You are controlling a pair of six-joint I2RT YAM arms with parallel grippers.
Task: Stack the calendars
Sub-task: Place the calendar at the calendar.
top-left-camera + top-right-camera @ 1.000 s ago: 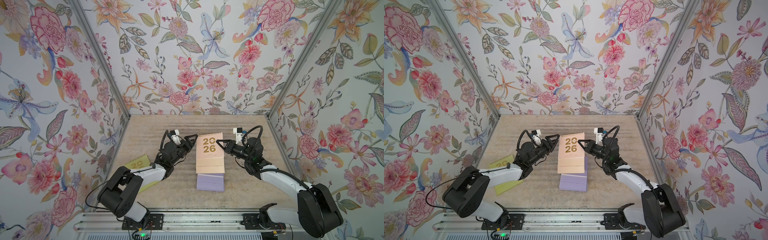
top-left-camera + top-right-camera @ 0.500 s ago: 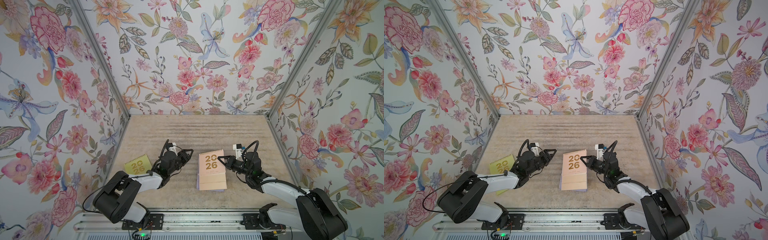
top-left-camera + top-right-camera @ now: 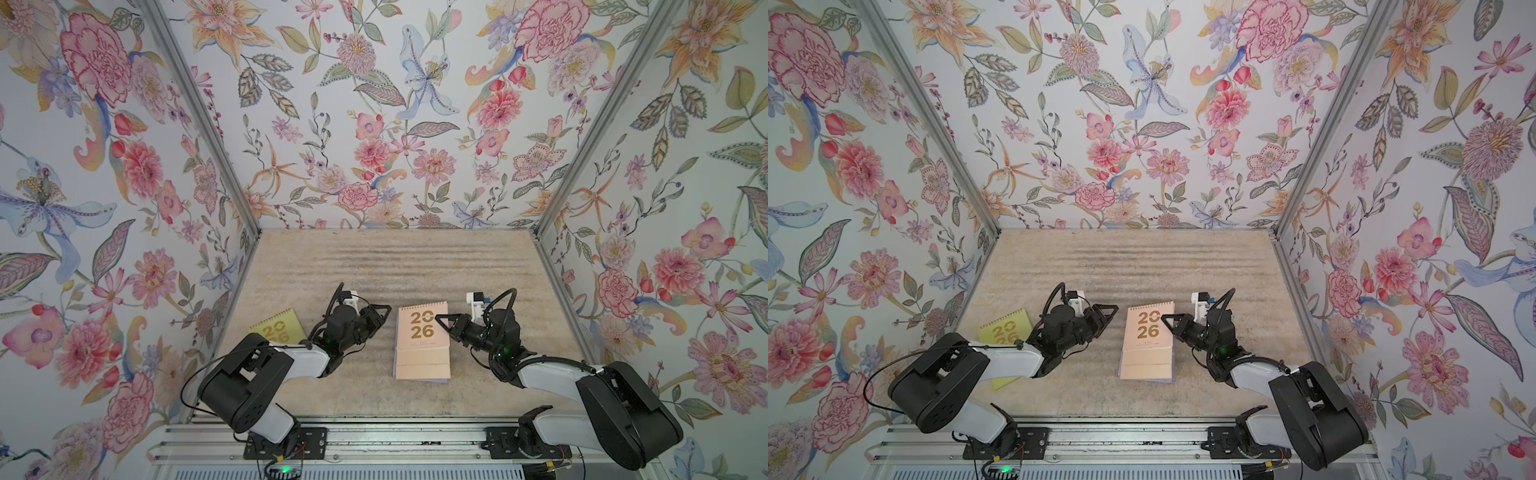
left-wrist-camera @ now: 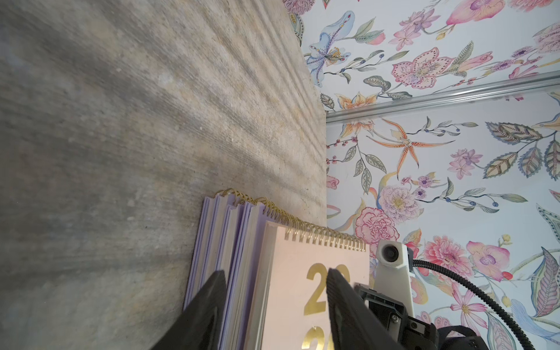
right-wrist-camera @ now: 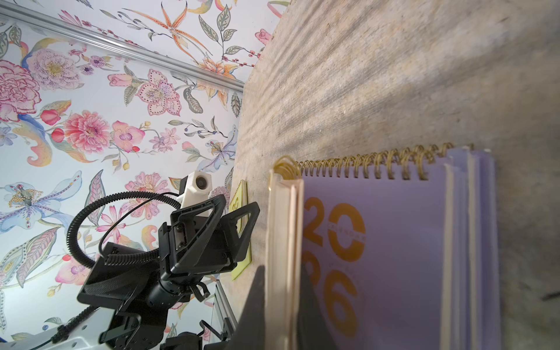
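My right gripper is just above the lavender calendar's cover (image 5: 367, 256) and will next bring the peach calendar's raised edge down onto it. It will release that edge there, since a gap still shows beneath.
A peach-orange calendar (image 3: 422, 332) (image 3: 1148, 328) with a gold "2026" lies over a stack of lavender calendars (image 4: 212, 236) (image 5: 409, 242) at mid-table. My right gripper (image 3: 442, 320) (image 3: 1169, 320) (image 5: 281, 272) is shut on the peach calendar's right edge (image 5: 283, 227), near the spiral end, holding that edge slightly above the lavender cover. My left gripper (image 3: 380, 316) (image 3: 1108, 318) (image 4: 274, 272) stands open just left of the stack, with nothing between its fingers. A yellow-green calendar (image 3: 278, 328) (image 3: 1005, 328) lies flat at the left, partly under my left arm.
Floral walls close in the beige mat (image 3: 395, 266) on the left, back and right. A metal rail (image 3: 374, 440) with both arm bases runs along the front. The back half of the mat is bare.
The peach calendar has come toward the front and down over the lavender stack, hiding the lavender cover that showed in front of it. Both arms drew back with it; my left gripper narrowed slightly.
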